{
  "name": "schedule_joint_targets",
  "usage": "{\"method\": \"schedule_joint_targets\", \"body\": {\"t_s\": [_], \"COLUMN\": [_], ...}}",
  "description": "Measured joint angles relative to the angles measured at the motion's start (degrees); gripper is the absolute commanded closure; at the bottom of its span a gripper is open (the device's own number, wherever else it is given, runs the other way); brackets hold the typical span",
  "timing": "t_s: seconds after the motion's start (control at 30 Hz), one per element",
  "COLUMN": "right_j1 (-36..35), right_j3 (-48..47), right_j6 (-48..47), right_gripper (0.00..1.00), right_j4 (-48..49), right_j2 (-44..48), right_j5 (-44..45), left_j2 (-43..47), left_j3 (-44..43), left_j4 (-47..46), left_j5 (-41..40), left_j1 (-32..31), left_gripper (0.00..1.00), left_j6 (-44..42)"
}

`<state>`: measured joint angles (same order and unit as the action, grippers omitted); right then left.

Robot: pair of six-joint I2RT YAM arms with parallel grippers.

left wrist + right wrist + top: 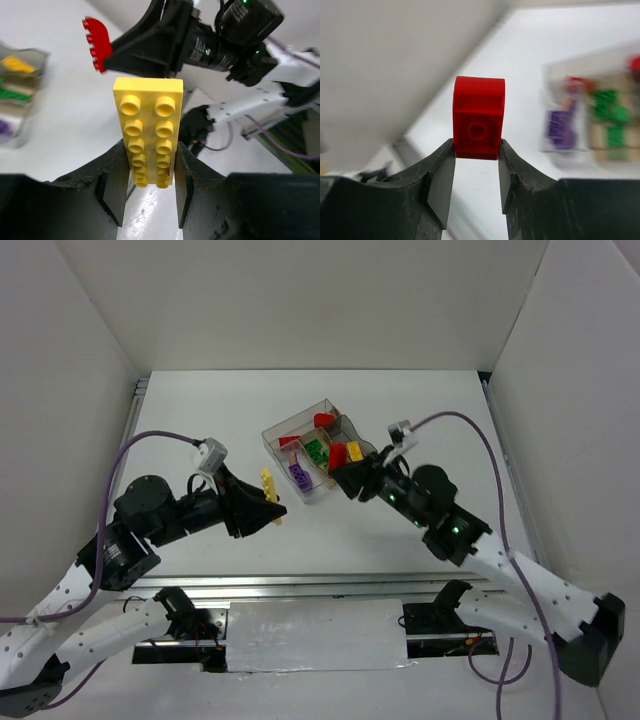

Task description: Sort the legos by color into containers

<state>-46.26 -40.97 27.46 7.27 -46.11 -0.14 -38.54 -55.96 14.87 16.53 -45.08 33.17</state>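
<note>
The red lego will go outward over the tray's far section (306, 428) (607, 71) in my right gripper next. My right gripper will then let go of it where red legos sit.
My left gripper (268, 502) is shut on a long yellow lego (268, 484), held upright above the table left of the containers (300, 427); in the left wrist view the yellow lego (148, 127) sits between my fingers (116, 185). My right gripper (342, 472) is shut on a red lego (338, 456) at the tray's right edge; in the right wrist view the red lego (478, 117) is pinched at the fingertips (442, 172). The tray holds red, green, purple and yellow bricks in its compartments and shows blurred in the right wrist view (600, 112).
White walls enclose the table on the left, back and right. A metal rail (300, 585) runs along the near edge by the arm bases. Purple cables loop from both wrists.
</note>
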Motion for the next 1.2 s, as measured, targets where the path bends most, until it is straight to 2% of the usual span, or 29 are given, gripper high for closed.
{"method": "schedule_joint_targets", "body": {"t_s": [0.07,0.2,0.37,0.5,0.67,0.73,0.87,0.9,0.97,1.03,1.1,1.13,1.17,1.2], "right_j1": [3.8,10.0,12.0,12.0,12.1,12.2,12.2,12.2,12.2,12.2,12.2,12.3,12.3,12.3], "right_j3": [-4.1,-11.1,-28.4,-43.9,-64.3,-72.2,-77.8,-77.9,-77.8,-77.5,-77.5,-77.7,-77.8,-77.9], "right_j6": [-1.0,-4.3,-5.8,-3.1,2.9,4.7,7.1,7.6,8.1,8.5,8.5,8.5,8.5,8.5], "right_gripper": [1.0,1.0,1.0,1.0,1.0,0.96,0.9,0.86,0.54,0.48,0.36,0.18,0.05,0.03], "right_j4": [-3.7,-10.8,-16.3,-19.8,-28.0,-31.6,-35.8,-36.6,-37.9,-38.6,-38.2,-38.0,-38.0,-38.0], "right_j2": [-7.8,-23.0,-44.0,-57.2,-71.6,-77.4,-83.7,-84.5,-85.4,-85.5,-85.5,-85.5,-85.5,-85.5], "right_j5": [3.4,4.0,3.2,5.6,13.3,16.0,18.3,18.6,18.9,18.7,18.5,18.3,18.0,17.7], "left_j2": [0.0,-0.3,-2.3,-2.7,-2.6,-2.6,-2.9,-3.0,-3.3,-3.5,-4.1,-4.3,-4.6,-4.9], "left_j3": [-1.1,-2.7,-4.6,-4.6,-4.6,-4.6,-4.6,-4.6,-4.6,-4.6,-4.6,-4.6,-4.6,-4.6], "left_j4": [3.8,11.5,18.3,20.3,20.7,20.7,20.7,20.6,20.6,20.3,20.0,19.8,19.7,19.6], "left_j5": [-5.1,-15.1,-25.5,-28.3,-29.4,-29.4,-29.2,-29.1,-29.0,-28.9,-28.7,-28.6,-28.6,-28.4], "left_j1": [0.0,0.0,0.3,0.4,0.7,0.7,0.7,0.7,0.7,0.7,0.7,0.7,0.7,0.8], "left_gripper": [1.0,1.0,1.0,1.0,1.0,1.0,1.0,1.0,1.0,1.0,1.0,1.0,1.0,1.0], "left_j6": [-0.2,0.0,0.2,0.0,-1.1,-1.9,-3.3,-3.4,-3.8,-4.4,-4.5,-4.5,-4.5,-4.5]}}
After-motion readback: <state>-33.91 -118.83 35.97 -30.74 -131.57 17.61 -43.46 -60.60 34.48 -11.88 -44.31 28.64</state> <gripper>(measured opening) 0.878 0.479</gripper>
